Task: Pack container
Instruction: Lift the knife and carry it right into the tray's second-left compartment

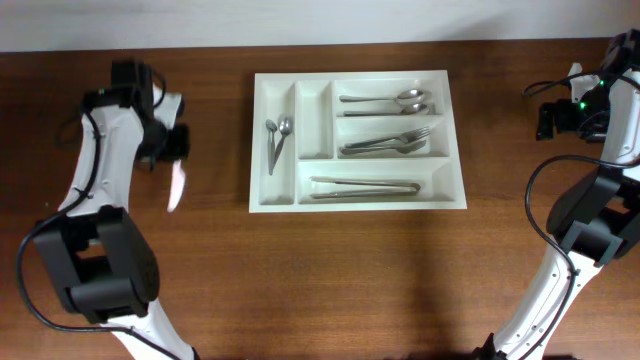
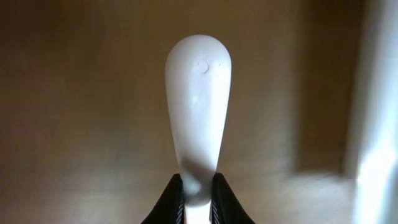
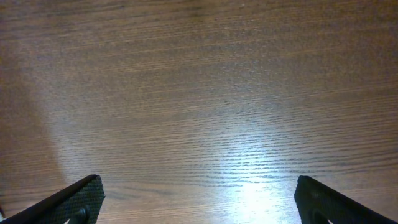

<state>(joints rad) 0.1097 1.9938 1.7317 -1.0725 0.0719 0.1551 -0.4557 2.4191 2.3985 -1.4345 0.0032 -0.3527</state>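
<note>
I will swing my left gripper to the right in the overhead view, over the bare second upright slot point(image 1: 315, 120), and then let go of the utensil, because the other slots hold cutlery.
The container point(image 1: 262, 150), a white cutlery tray, lies at the table's middle back. It holds small spoons point(image 1: 277, 135) in the left upright slot, large spoons point(image 1: 395, 100), forks point(image 1: 390, 143) and metal tongs point(image 1: 365, 186) in the long slots. The second upright slot is bare. My left gripper point(image 2: 198, 193) is shut on a white plastic utensil point(image 2: 198, 93), held above the table left of the tray; it also shows in the overhead view point(image 1: 177, 185). My right gripper point(image 3: 199, 199) is open and empty over bare wood at the far right.
The brown wooden table point(image 1: 350, 280) runs across the whole view. A white wall edge lies along the back. The right arm point(image 1: 600, 110) stands at the table's right edge with cables.
</note>
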